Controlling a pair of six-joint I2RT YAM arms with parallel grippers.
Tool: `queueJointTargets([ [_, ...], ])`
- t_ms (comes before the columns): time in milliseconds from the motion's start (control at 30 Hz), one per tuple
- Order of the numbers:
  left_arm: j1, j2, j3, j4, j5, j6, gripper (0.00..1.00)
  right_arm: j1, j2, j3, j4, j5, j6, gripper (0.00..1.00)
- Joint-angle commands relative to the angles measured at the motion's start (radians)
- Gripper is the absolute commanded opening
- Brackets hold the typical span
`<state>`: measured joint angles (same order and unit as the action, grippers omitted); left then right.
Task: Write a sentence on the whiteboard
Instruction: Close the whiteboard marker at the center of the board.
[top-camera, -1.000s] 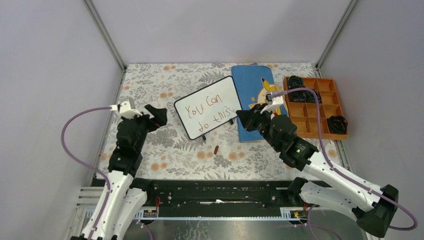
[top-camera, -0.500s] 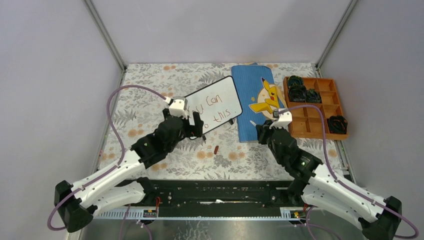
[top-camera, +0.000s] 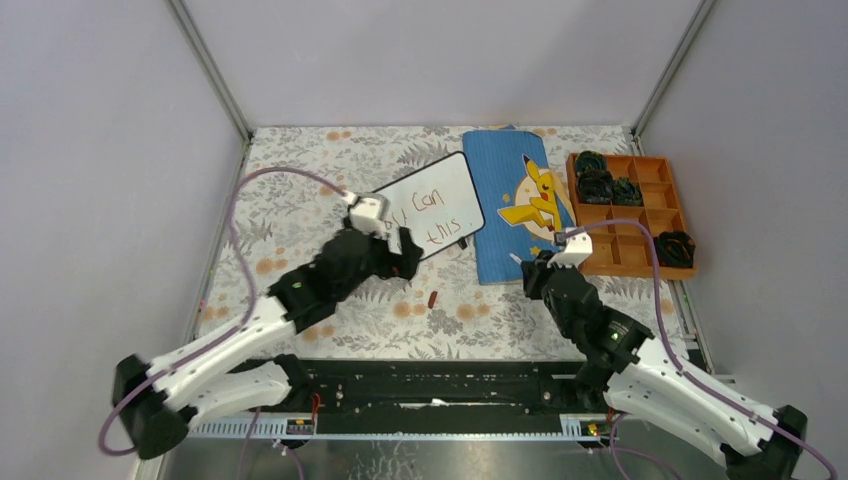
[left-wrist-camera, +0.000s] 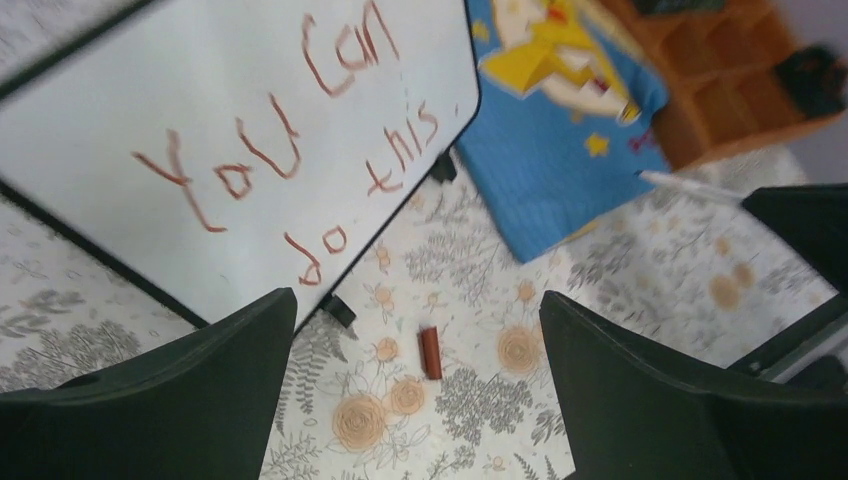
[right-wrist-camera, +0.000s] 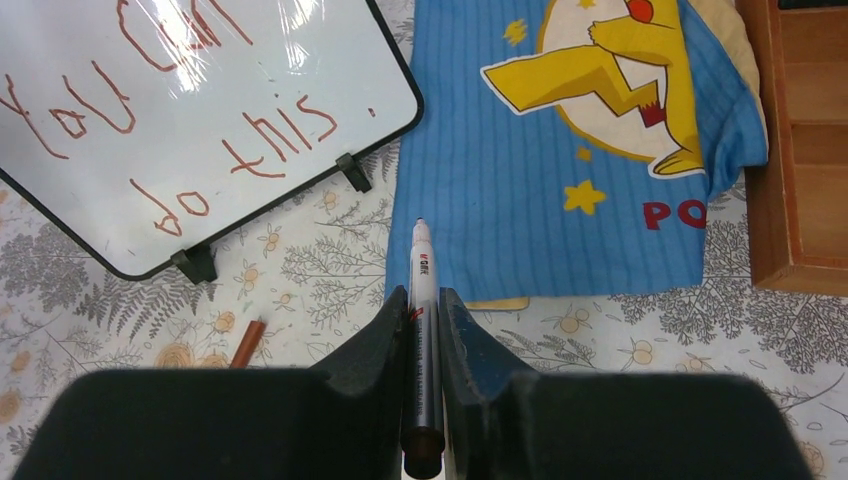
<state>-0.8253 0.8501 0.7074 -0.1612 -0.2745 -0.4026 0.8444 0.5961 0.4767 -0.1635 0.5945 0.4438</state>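
I need to lower my left gripper to its right in the top view next, with its open fingers on both sides of the marker cap (top-camera: 432, 299) (left-wrist-camera: 430, 352), which lies alone on the mat below.
The whiteboard (top-camera: 445, 195) stands tilted at mid-table, and the red-brown sentence "You can do this" (left-wrist-camera: 290, 150) shows on it in two lines. My left gripper (top-camera: 408, 262) is open and empty, hovering over the board's near edge and hiding "You" and "do" in the top view. A small red-brown marker cap (left-wrist-camera: 430, 352) lies on the mat below its spread fingers. My right gripper (right-wrist-camera: 415, 300) is shut on a marker (right-wrist-camera: 422, 270) with its tip pointing at the blue cloth. It sits right of the board, apart from it.
A blue cloth with a yellow cartoon figure (top-camera: 515, 205) lies right of the board. An orange compartment tray (top-camera: 630, 215) with black items stands at the far right. The floral mat (top-camera: 300, 180) covers the table between grey walls.
My left arm swung in from the left side to above the board's near edge. My right gripper drew back from the board toward the near right, still gripping the marker.
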Motion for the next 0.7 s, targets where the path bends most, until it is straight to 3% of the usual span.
queueJointTargets([
  [0, -0.044, 0.246, 0.144, -0.239, 0.021, -0.056, 0.99, 0.004, -0.013, 0.022, -0.013, 0.052, 0.017, 0.0],
  [167, -0.156, 0.401, 0.245, -0.318, -0.049, -0.109, 0.99, 0.004, -0.043, 0.026, -0.051, 0.06, 0.028, 0.0],
  [367, -0.167, 0.554, 0.291, -0.321, 0.031, -0.146, 0.98, 0.004, -0.09, 0.028, -0.1, 0.062, 0.042, 0.0],
  [533, -0.167, 0.663, 0.329, -0.324, 0.13, -0.109, 0.76, 0.004, -0.115, 0.028, -0.116, 0.064, 0.04, 0.0],
  [667, -0.167, 0.742, 0.37, -0.348, 0.174, -0.092, 0.65, 0.003, -0.12, 0.026, -0.11, 0.061, 0.037, 0.0],
])
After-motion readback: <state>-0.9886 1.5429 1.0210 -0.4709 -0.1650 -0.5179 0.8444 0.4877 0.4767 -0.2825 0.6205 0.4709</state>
